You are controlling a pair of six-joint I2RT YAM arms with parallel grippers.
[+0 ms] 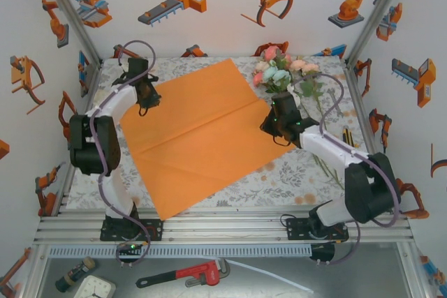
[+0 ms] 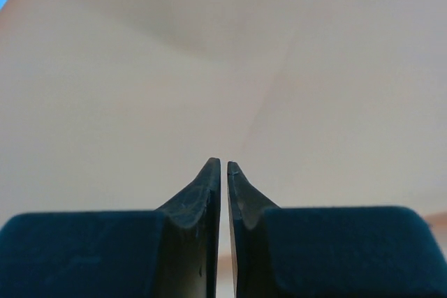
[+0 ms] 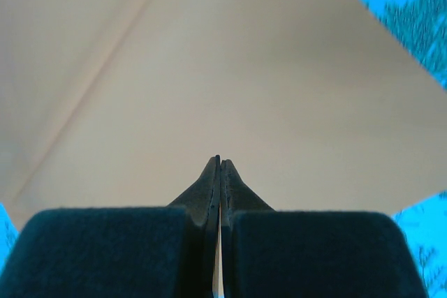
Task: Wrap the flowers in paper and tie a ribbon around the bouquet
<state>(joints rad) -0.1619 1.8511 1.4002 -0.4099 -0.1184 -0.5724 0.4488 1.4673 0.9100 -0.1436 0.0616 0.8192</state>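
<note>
The sheet already lies spread flat. Next, my empty right gripper should move outward and down toward the crease's end by the flowers and open its fingers.
The orange paper (image 1: 202,137) lies spread flat on the cloth like a diamond, with a crease across its middle. My left gripper (image 1: 148,106) sits at the paper's left corner. In the left wrist view its jaws (image 2: 223,164) stand a narrow slit apart, with the paper (image 2: 209,68) stretching away in front of them. My right gripper (image 1: 274,129) is above the paper near its right corner, shut (image 3: 221,159) and empty, with a thin sliver of the paper (image 3: 230,68) below showing between its jaws. The flowers (image 1: 279,71) lie at the back right, just behind the right gripper, stems pointing toward the near right. The ribbon lies at the back left, partly hidden by my left arm.
A floral-print cloth (image 1: 307,172) covers the table inside white walls and slanted metal posts (image 1: 370,15). A few loose thin stems (image 1: 320,164) lie to the right of the paper. Below the table's front rail lie a red wrench (image 1: 185,275), a clock (image 1: 94,287) and a thin white strip (image 1: 262,275).
</note>
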